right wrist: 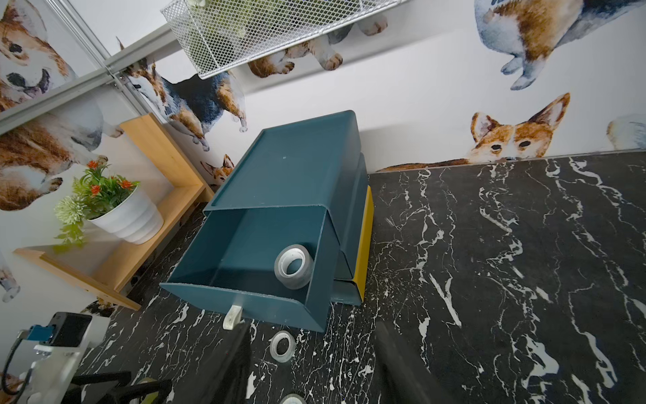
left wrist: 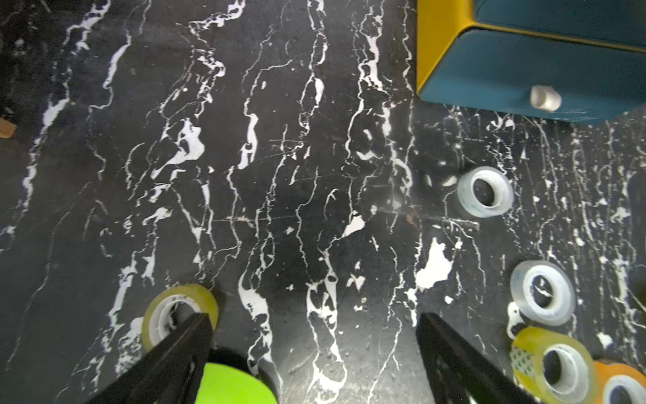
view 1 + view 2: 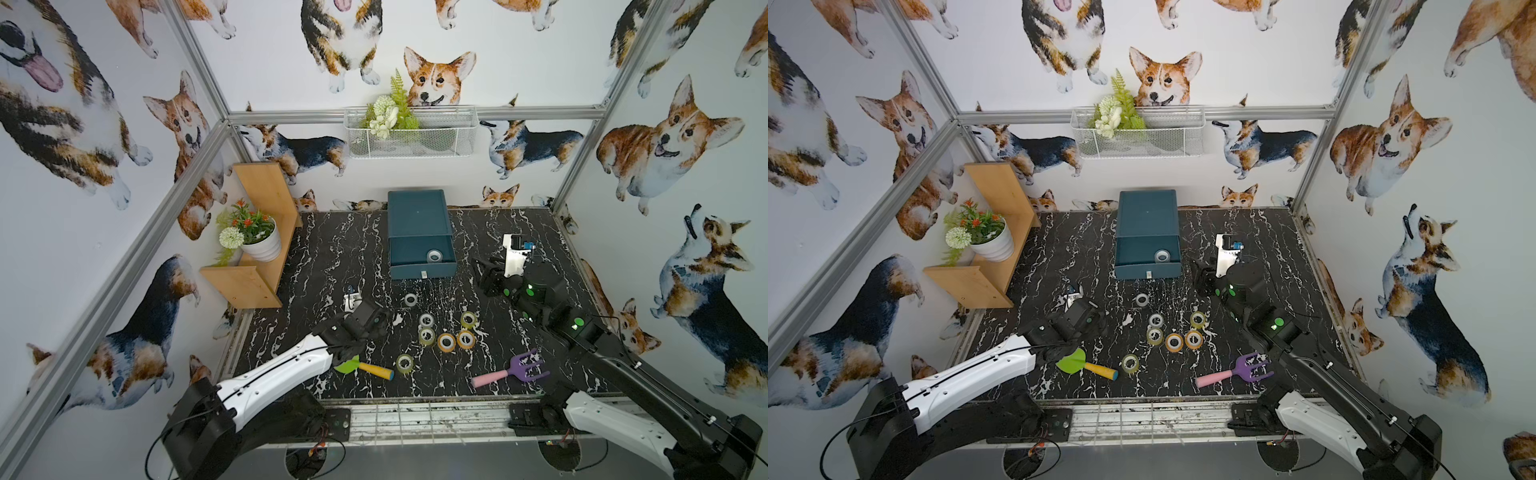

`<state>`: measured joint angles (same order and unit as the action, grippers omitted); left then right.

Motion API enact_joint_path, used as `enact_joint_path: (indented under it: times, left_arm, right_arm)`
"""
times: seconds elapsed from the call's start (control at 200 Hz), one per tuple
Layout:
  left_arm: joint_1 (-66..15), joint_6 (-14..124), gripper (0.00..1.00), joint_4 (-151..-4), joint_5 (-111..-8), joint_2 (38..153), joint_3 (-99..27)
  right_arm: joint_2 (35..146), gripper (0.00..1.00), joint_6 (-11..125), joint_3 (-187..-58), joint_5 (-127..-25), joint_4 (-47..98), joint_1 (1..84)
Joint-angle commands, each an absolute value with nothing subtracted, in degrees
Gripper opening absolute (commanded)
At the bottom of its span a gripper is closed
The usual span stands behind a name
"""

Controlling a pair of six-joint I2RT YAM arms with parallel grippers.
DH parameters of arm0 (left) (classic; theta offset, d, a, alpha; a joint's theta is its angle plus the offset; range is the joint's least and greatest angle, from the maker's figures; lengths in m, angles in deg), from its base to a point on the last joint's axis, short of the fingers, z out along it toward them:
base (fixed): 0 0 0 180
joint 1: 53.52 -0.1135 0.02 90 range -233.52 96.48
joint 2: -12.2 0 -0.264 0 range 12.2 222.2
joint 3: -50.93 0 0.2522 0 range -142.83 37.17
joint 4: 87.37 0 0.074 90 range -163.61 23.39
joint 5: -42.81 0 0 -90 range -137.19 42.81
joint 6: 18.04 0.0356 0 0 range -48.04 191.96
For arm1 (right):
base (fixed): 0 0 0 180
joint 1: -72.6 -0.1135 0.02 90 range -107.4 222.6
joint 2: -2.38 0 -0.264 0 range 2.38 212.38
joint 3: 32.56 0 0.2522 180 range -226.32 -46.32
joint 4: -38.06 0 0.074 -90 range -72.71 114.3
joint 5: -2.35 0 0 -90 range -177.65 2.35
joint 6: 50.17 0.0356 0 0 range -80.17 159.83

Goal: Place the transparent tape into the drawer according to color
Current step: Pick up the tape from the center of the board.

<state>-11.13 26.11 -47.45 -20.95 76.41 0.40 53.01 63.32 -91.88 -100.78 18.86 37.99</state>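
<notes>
The left gripper moves outward and down onto the clear roll nearest the drawer (image 2: pixel 485 192) next, since the roll lies below the open fingers and outward of them.
The teal drawer (image 3: pixel 422 270) stands pulled open at the back, with one clear tape roll (image 3: pixel 433 256) inside. On the black marble table lie two clear rolls (image 3: pixel 410 300), three yellow-green rolls (image 3: pixel 427 336) and two orange rolls (image 3: pixel 446 342). My left gripper (image 2: pixel 314 314) hangs open over bare table left of that cluster. One of its fingertips (image 2: pixel 195 332) overlaps a further yellow-green roll (image 2: pixel 206 297), which the arm hides in both top views. My right gripper (image 1: pixel 311 332) is open and empty, right of the drawer front, pointing towards it.
A green toy shovel (image 3: pixel 361 366) lies just under the left gripper. A purple toy fork (image 3: pixel 523 368) lies at the front right. A wooden shelf with a plant pot (image 3: pixel 262 249) stands at the left. A wire basket (image 3: pixel 411 137) hangs on the back wall.
</notes>
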Motion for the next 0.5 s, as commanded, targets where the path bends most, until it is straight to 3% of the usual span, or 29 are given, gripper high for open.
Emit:
enact_joint_path:
  times: [0.0, 0.495]
  left_arm:
    - [-11.08, 30.54, 0.95, -56.06, -26.96, 79.94, -0.23]
    - [-4.62, 39.12, 0.92, -79.47, -20.79, 101.81, -3.44]
  right_arm:
    - [53.63, 0.61, 63.23, -90.66, -101.21, 21.83, 37.95]
    - [51.58, 0.61, 64.18, -88.95, -101.56, 21.93, 37.88]
